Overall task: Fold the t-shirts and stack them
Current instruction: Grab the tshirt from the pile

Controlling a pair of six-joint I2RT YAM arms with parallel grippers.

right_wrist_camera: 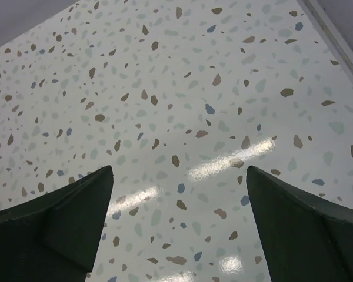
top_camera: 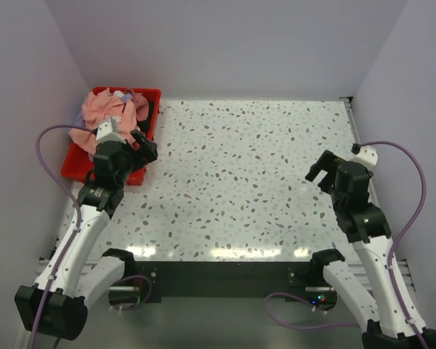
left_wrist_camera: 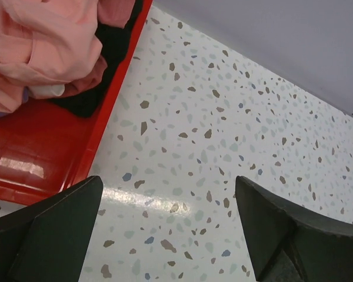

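Observation:
I will move my left gripper over the heaped t-shirt next and down onto the t-shirt's top salmon-pink fold. That fold is below my left gripper and to its left in the top view.
A crumpled salmon-pink t-shirt [top_camera: 109, 110] lies heaped in the red plastic bin [top_camera: 74, 169] at the table's far left, with a bit of lavender cloth [top_camera: 123, 95] at the top. In the left wrist view the pink t-shirt [left_wrist_camera: 47, 41] sits above dusty rose cloth [left_wrist_camera: 82, 85] and a dark garment [left_wrist_camera: 85, 103]. My left gripper [top_camera: 147, 147] is open and empty, above the bin's right rim [left_wrist_camera: 115, 94]. My right gripper [top_camera: 318, 173] is open and empty over the bare speckled table at the right.
The speckled terrazzo table [top_camera: 247, 174] spans the middle between the arms. Grey walls enclose the table on three sides. A metal strip [right_wrist_camera: 335, 41] runs along the table's right edge.

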